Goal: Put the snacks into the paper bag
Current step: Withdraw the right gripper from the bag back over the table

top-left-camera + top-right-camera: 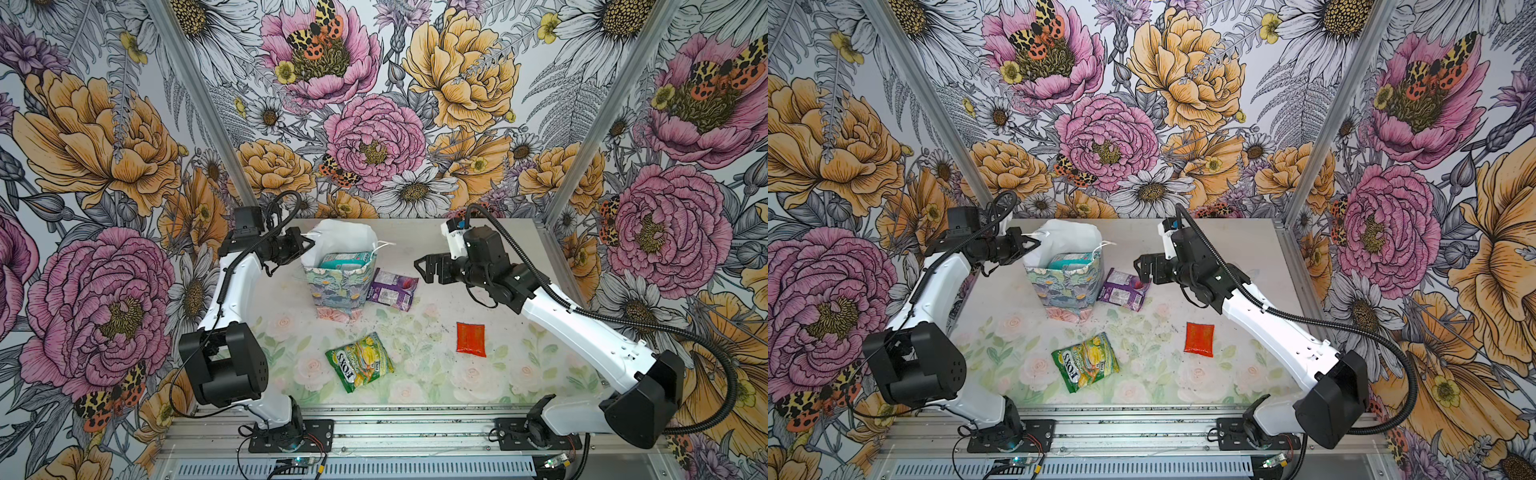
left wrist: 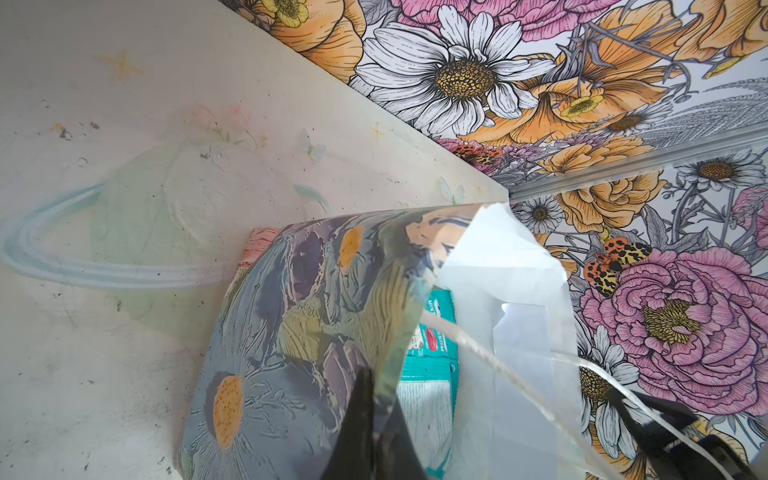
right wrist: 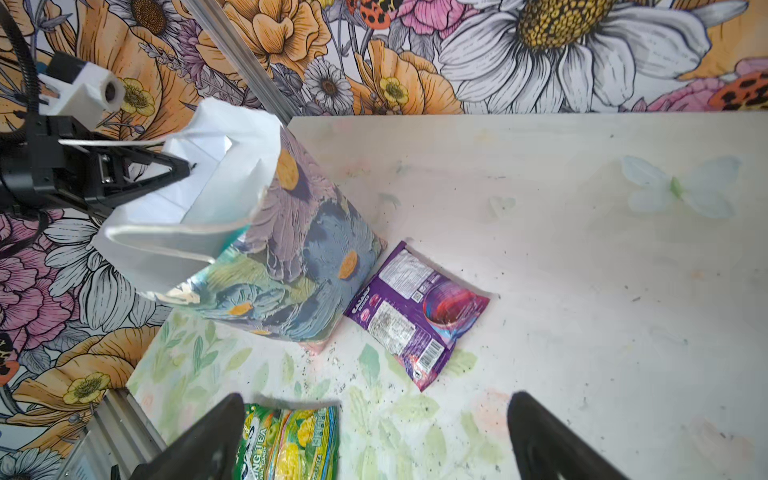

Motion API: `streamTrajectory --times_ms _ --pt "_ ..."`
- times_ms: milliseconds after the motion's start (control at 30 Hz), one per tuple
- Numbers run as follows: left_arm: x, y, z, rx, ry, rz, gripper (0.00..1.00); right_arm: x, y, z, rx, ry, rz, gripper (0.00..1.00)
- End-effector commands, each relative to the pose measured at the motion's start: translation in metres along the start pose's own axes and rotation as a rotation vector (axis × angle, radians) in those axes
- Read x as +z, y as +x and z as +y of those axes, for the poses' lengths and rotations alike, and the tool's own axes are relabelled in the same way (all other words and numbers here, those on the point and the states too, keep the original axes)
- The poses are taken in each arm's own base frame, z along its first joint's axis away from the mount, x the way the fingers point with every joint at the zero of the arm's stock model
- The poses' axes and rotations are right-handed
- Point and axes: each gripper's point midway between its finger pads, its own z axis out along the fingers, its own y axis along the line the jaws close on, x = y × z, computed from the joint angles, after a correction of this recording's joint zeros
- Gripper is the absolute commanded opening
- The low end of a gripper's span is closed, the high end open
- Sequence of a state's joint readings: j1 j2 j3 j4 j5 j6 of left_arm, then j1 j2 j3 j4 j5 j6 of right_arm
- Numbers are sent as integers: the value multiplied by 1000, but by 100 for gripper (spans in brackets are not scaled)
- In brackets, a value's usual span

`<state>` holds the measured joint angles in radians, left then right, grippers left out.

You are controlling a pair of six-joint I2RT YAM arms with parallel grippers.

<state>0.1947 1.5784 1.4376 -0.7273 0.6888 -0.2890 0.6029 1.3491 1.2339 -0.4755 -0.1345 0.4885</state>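
The edge of the FOX'S snack (image 1: 360,362) facing the red sachet has bare table alongside, and I will move my right gripper down and back onto that edge next.
The paper bag (image 1: 337,291) stands upright at the back left of the table, mouth open, with a teal snack (image 1: 344,261) inside. My left gripper (image 1: 311,243) is shut on the bag's left rim; the left wrist view shows the printed wall pinched between its jaws (image 2: 378,388). Against the bag's right side lies a purple snack (image 1: 393,289). A green FOX'S snack (image 1: 360,362) lies near the front and a red sachet (image 1: 471,339) to its right. My right gripper (image 1: 419,270) hovers open and empty right of the purple snack (image 3: 415,312).
Flowered walls with metal posts (image 1: 582,137) close in the back and sides. An aluminium rail (image 1: 395,432) carrying both arm bases runs along the front. The bag's white cord handle (image 1: 384,245) sticks out to the right. Dark crumbs speckle the table (image 1: 415,232).
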Motion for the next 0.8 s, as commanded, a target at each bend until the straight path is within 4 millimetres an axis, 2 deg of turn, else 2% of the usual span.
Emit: streamTrajectory --times_ms 0,133,267,467,633,767 --pt "-11 -2 -4 23 -5 -29 0 3 23 6 86 -81 22 98" --pt "-11 -1 -5 22 -5 -27 0 28 76 9 155 -106 147 90" --pt "-12 -1 -5 25 -5 -30 0 51 119 26 157 -133 256 85" --pt "-12 -1 -6 28 -5 -31 0 84 174 55 116 -233 438 76" --pt "-12 -1 -7 26 -4 -30 0 103 204 70 96 -257 539 62" --pt "-11 0 -6 27 -5 -29 0 114 220 75 81 -275 597 58"
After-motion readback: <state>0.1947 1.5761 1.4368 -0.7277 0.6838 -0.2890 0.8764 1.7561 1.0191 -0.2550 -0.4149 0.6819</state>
